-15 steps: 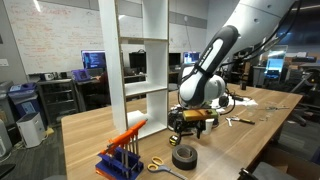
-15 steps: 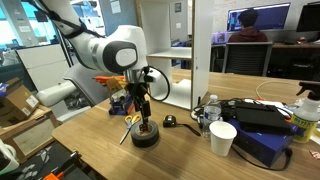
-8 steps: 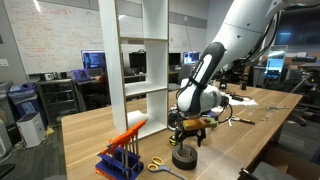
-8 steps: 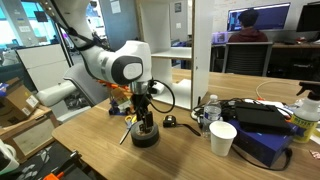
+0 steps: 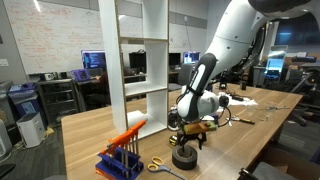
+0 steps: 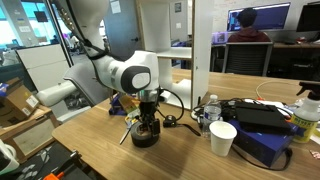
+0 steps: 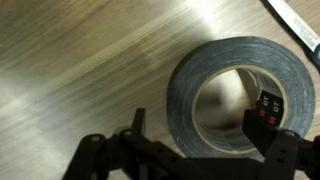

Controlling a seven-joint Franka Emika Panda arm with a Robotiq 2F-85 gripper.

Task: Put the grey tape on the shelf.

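I should lower my gripper and shift it a little sideways over the grey tape's side [image 6: 146, 138] [image 7: 183, 112], with one finger going into the hollow centre and one outside, because my open fingers are still above the tape and not yet lined up with its side.
The grey tape [image 5: 184, 157] lies flat on the wooden table, also seen in an exterior view [image 6: 146, 138]. In the wrist view it is a dark-grey ring [image 7: 205, 65] with a hollow centre. My gripper [image 5: 188, 141] is right above it, low over the roll [image 6: 147, 124]. It is open [image 7: 203, 118]: one finger stands over the hollow centre, the other outside the roll's wall. The shelf [image 5: 141, 60] is a tall white open unit behind the tape; its side panel shows in an exterior view [image 6: 203, 50].
A blue rack with orange-handled tools [image 5: 122, 150] and scissors [image 5: 160, 166] sit near the table's front. A white cup [image 6: 222, 138], a small tape measure [image 6: 170, 121], a bottle [image 6: 210, 108] and a blue case [image 6: 268, 140] lie beside the tape.
The gripper has come down from above the tape until its fingers straddle the roll's wall. The tape has not moved.
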